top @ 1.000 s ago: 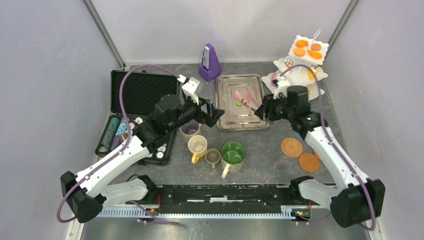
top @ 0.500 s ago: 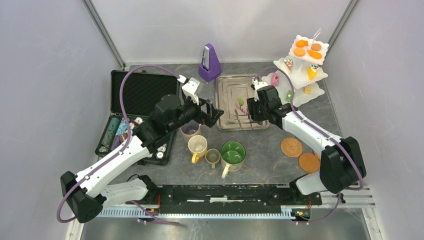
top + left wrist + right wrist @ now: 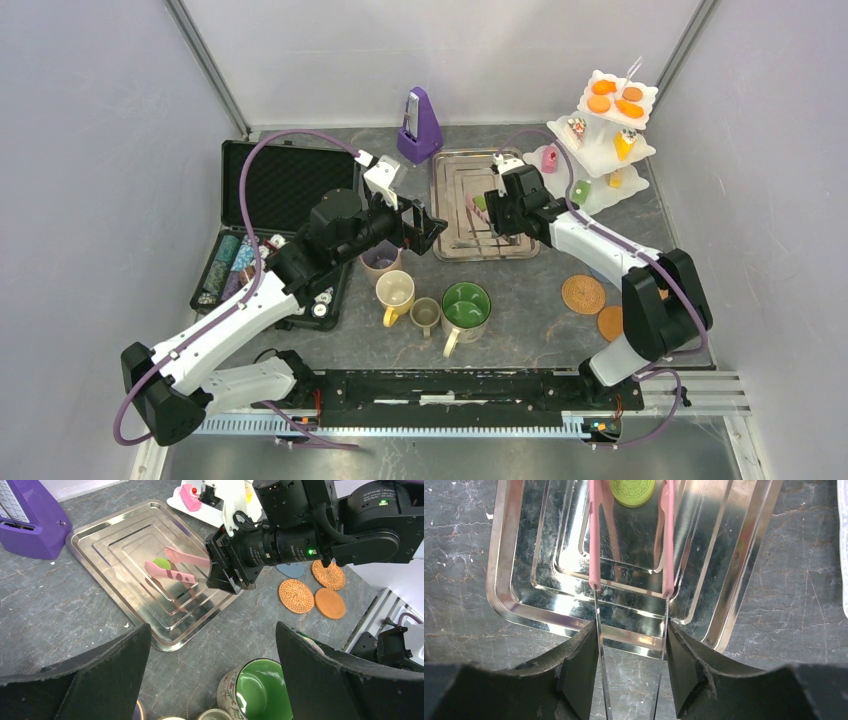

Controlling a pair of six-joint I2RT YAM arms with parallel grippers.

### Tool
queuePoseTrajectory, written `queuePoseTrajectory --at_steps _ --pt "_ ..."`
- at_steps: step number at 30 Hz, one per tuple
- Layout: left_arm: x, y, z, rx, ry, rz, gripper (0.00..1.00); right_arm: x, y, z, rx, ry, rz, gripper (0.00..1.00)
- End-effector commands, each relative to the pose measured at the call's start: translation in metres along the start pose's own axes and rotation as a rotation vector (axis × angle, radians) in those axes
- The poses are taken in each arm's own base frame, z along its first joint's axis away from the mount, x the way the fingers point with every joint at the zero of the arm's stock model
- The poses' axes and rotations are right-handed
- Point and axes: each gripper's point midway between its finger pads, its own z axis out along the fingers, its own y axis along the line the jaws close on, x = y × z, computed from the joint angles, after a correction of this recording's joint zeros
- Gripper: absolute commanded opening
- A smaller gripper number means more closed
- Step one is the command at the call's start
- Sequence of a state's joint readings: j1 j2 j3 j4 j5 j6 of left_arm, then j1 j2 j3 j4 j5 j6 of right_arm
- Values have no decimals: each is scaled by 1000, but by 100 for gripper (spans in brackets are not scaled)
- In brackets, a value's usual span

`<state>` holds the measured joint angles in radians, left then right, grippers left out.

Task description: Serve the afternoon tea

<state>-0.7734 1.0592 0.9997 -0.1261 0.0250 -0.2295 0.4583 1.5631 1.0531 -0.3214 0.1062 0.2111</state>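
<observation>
The green pastry [image 3: 632, 490] needs to go higher and outward to the top level next, where there is bare space between orange pastries, so my right gripper will lift it there, lower it and let it go.
My right gripper [image 3: 497, 213] is shut on pink-tipped metal tongs [image 3: 595, 555] over the silver tray [image 3: 450, 240]. The tongs are spread, one tip on each side of a green pastry [image 3: 632, 490] lying in the tray; it also shows in the left wrist view [image 3: 161, 562]. My left gripper [image 3: 425, 228] is open and empty, held above the mugs: mauve [image 3: 380, 260], yellow [image 3: 394, 292], olive [image 3: 426, 314] and big green [image 3: 466, 306]. The white three-tier stand [image 3: 603, 140] at the back right holds orange pastries [image 3: 615, 97] on top and others below. Cork coasters [image 3: 583, 294] lie at the right.
A purple metronome [image 3: 421, 125] stands behind the tray. An open black case [image 3: 275, 190] with poker chips [image 3: 232, 262] lies at the left. Grey walls close in both sides.
My right gripper has come down lower over the tray, and the tongs now straddle the green pastry. The left arm has not moved.
</observation>
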Motion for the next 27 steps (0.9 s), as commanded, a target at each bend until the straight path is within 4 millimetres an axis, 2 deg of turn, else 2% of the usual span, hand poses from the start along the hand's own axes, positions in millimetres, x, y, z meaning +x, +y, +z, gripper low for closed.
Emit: queuePoseTrajectory --at_steps 1,11,17,22,25,27 --pt "-23 3 -2 -12 -61 64 100 -32 7 0 -9 -80 -14 54" --pt "-24 1 -3 -7 -66 59 100 -29 9 4 17 -52 -47 46" --pt "-24 0 -3 -1 -66 57 100 -42 8 -8 28 -91 -44 32" --pt "-24 2 -2 -8 -64 58 100 -65 5 -40 31 -164 -36 29" --pt "-24 1 -2 -7 -64 58 100 -74 -1 -70 24 -216 -11 26" --pt "-24 1 -3 -6 -67 58 100 -79 -12 -93 37 -258 18 25"
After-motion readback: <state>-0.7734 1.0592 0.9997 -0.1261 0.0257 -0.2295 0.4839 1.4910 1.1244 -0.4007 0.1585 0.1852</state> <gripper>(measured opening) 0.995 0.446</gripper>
